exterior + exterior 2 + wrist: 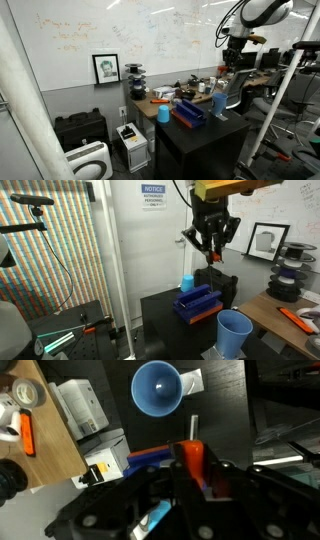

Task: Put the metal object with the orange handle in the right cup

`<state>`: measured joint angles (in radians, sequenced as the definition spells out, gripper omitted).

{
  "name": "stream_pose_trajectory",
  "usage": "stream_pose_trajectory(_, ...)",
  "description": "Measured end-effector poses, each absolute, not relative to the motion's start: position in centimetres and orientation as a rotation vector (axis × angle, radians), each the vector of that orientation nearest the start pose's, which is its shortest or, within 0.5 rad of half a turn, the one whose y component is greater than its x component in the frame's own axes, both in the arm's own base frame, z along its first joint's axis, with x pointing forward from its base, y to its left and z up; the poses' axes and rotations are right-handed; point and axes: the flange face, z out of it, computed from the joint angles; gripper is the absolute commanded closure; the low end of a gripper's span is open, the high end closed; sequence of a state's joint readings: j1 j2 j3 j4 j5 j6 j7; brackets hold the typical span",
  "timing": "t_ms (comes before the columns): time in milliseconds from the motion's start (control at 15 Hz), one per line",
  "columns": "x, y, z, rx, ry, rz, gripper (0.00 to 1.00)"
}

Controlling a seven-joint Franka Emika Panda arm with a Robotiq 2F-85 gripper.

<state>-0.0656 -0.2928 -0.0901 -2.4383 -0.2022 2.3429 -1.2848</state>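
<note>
The metal object goes across with my gripper from above the rack toward the blue tumbler next, then comes down over the tumbler's opening (157, 388).
My gripper (211, 252) is shut on the metal object with the orange handle (192, 458). It hangs high above the black table in both exterior views (234, 62). In the wrist view the orange handle sits between the jaws (195, 468) and its slim metal tip points toward the right cup (157, 388). That cup is a plain blue tumbler, seen from above, open and upright on the black table. It also shows in both exterior views (219, 102) (235, 333). A second, cyan cup (163, 113) (187, 282) stands at the table's other end.
A big blue rack (198, 303) (188, 112) lies on the black table (160, 315) between the two cups, under the gripper. A cluttered wooden desk (40, 455) (285, 310) adjoins the table. A white printer (131, 138) stands on the floor.
</note>
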Motion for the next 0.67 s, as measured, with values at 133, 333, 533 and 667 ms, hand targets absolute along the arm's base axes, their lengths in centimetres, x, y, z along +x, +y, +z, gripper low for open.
stream_pose_trajectory(133,45.7,-9.6,41.7,-2.772,-1.912,-0.050,0.89)
stream_pose_trajectory(333,46.2,-11.5,39.4,-2.836,-1.841,0.022,0.89)
stream_pose_trajectory(533,46.9,-12.9,38.6,-2.897,-1.783,0.068,0.89)
stream_pose_trajectory(667,47.4,-13.5,38.7,-2.931,-1.754,0.075,0.89)
